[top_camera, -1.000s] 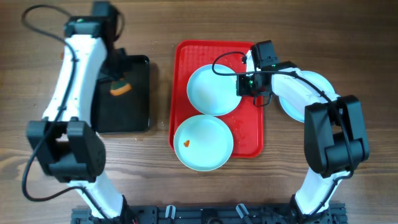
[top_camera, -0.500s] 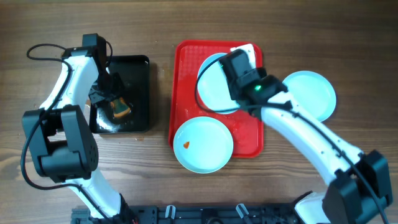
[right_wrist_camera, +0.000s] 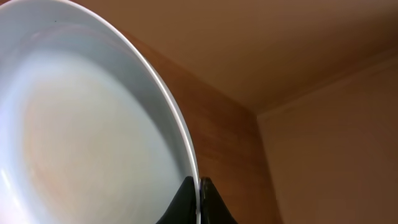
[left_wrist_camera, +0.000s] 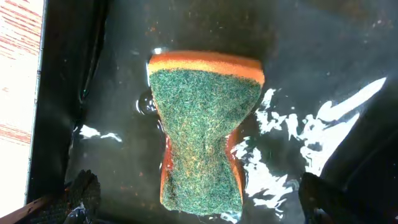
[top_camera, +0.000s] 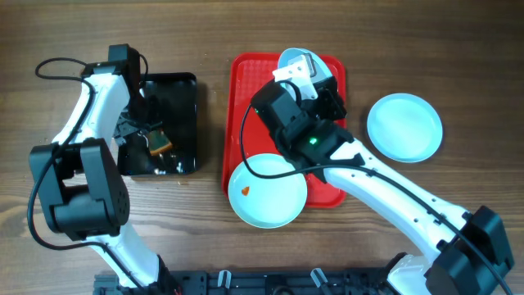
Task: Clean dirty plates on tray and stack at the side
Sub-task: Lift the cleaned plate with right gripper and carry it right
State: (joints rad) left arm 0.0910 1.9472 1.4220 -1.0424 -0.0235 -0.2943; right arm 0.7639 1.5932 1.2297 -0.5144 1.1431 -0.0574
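Note:
A third plate (top_camera: 404, 127) already lies beside the red tray (top_camera: 235, 106). The right gripper carries the tilted plate over it next, levels it, moves down and lets go.
A pale blue plate (right_wrist_camera: 93, 124) stands tilted on edge above the back of the red tray (top_camera: 235, 106), and my right gripper (right_wrist_camera: 199, 194) is shut on its rim. From overhead only the top of this plate (top_camera: 288, 57) shows past the arm. Another plate (top_camera: 274, 197) with a small orange smear (top_camera: 246, 189) lies at the tray's front edge. A third plate (top_camera: 404, 127) rests on the table to the right of the tray. My left gripper (left_wrist_camera: 199, 198) is open over a green-and-orange sponge (left_wrist_camera: 202, 134), its fingers (left_wrist_camera: 78, 194) wide apart on either side.
The sponge (top_camera: 158, 145) lies in shallow water in the black tray (top_camera: 184, 79) at the left. My right arm (top_camera: 385, 184) crosses the red tray's right front corner. Small orange crumbs dot the black tray floor. Bare wooden table surrounds both trays.
My left gripper opened and let go of the sponge in the black tray. My right arm lifted the plate off the red tray and tipped it up on edge.

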